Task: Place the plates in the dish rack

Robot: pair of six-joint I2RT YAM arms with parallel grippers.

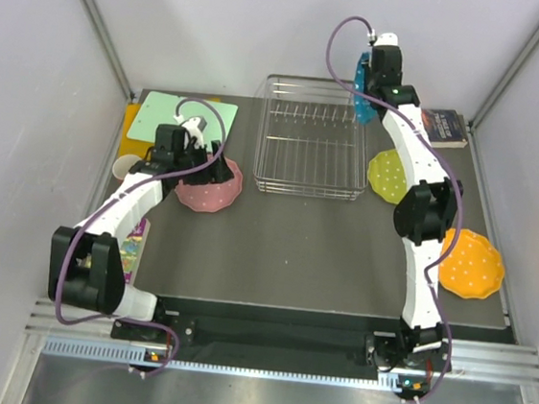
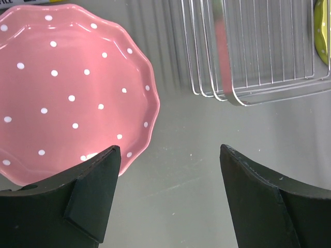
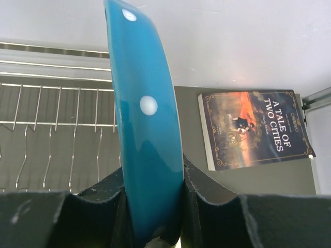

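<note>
The blue plate still hangs beside and above the rack's endmost wires, so it goes left in the top view and down among them with my right gripper next.
My right gripper is shut on the blue plate, holding it on edge above the right end of the silver wire dish rack; the rack's prongs show to its left. The pink plate lies on the table left of the rack. My left gripper is open above the table, its left finger over the pink plate's near edge. The yellow-green plate lies right of the rack, partly under the right arm. The orange plate lies at the right.
A green cutting board lies at the back left. A book lies at the back right corner, also in the top view. A small colourful booklet lies by the left arm. White walls close in around the table.
</note>
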